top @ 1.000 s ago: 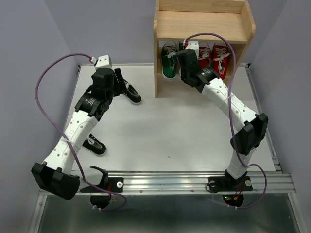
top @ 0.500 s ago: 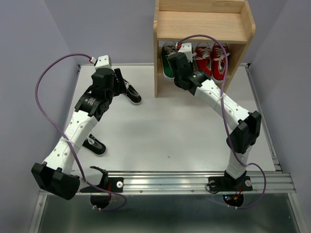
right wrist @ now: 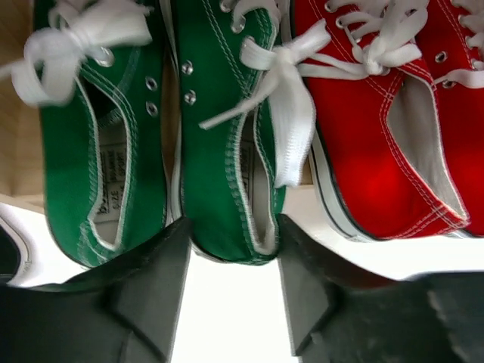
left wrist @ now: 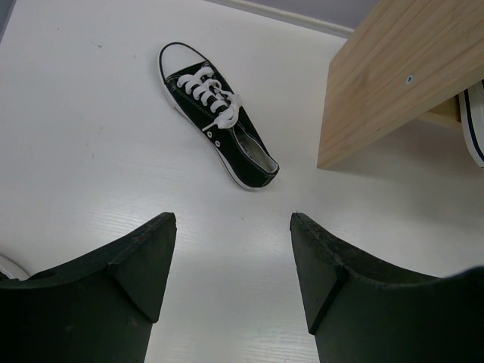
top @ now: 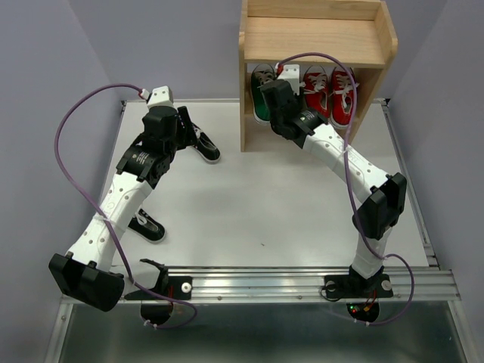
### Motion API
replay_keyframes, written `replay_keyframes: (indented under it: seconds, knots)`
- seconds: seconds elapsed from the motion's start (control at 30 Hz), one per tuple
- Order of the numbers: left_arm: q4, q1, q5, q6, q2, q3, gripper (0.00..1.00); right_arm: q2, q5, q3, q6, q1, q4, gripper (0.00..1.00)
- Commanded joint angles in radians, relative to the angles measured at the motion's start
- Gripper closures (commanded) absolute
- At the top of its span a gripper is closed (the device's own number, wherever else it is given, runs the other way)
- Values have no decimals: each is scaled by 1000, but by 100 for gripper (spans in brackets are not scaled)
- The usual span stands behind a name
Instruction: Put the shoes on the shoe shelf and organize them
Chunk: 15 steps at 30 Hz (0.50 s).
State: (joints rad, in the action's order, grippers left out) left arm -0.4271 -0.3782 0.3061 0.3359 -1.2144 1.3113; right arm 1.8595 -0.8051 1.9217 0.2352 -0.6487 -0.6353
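The left gripper swings back next, turning and lowering over the laced middle of the near black shoe (top: 141, 218), because that shoe lies at an angle atop the table.
The wooden shoe shelf (top: 318, 38) stands at the back. On its lower tier sit two green shoes (right wrist: 76, 151) (right wrist: 219, 151) and two red shoes (right wrist: 363, 151) (right wrist: 469, 76), heels toward me. My right gripper (right wrist: 231, 249) is open at that tier, its fingers flanking the heel of the second green shoe. One black shoe (left wrist: 219, 113) lies on the table left of the shelf. My left gripper (left wrist: 231, 227) hovers open and empty just short of it. A second black shoe (top: 147, 225) lies beside the left arm, near the front left.
The shelf's left side panel (left wrist: 401, 83) stands on the table just right of the black shoe. The upper tier (top: 310, 41) holds nothing. A metal rail (top: 302, 283) runs along the table's near edge by the arm bases.
The right arm shifted left along the lower tier, bringing a green shoe beside the other green one. Its jaws then opened off the heel. The left arm stayed still.
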Motion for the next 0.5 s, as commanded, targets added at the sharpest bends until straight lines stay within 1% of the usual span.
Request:
replay_keyframes:
  seconds: [0.0,0.07,0.13,0.17,0.27,0.37,0.4,0.47]
  knots:
    - [10,5,10,6,21,26,27,-25,23,40,29,0,154,32]
    - [-2,5,33,21,16,25,24,-45,27,37,39,0,131,24]
    - [-16,5,50,37,1,28,24,-65,35,36,50,0,114,23]
    - [-36,5,63,54,-5,32,23,-88,46,31,62,0,99,16]
    - [-71,10,88,80,-30,34,23,-144,83,10,90,0,74,11]
    - [-87,34,102,94,-48,25,23,-186,124,-12,107,0,48,4]
    - [-96,47,99,109,-51,17,23,-213,162,-30,116,0,39,0]
    - [-117,85,80,124,-69,9,23,-243,234,-53,122,0,29,0]
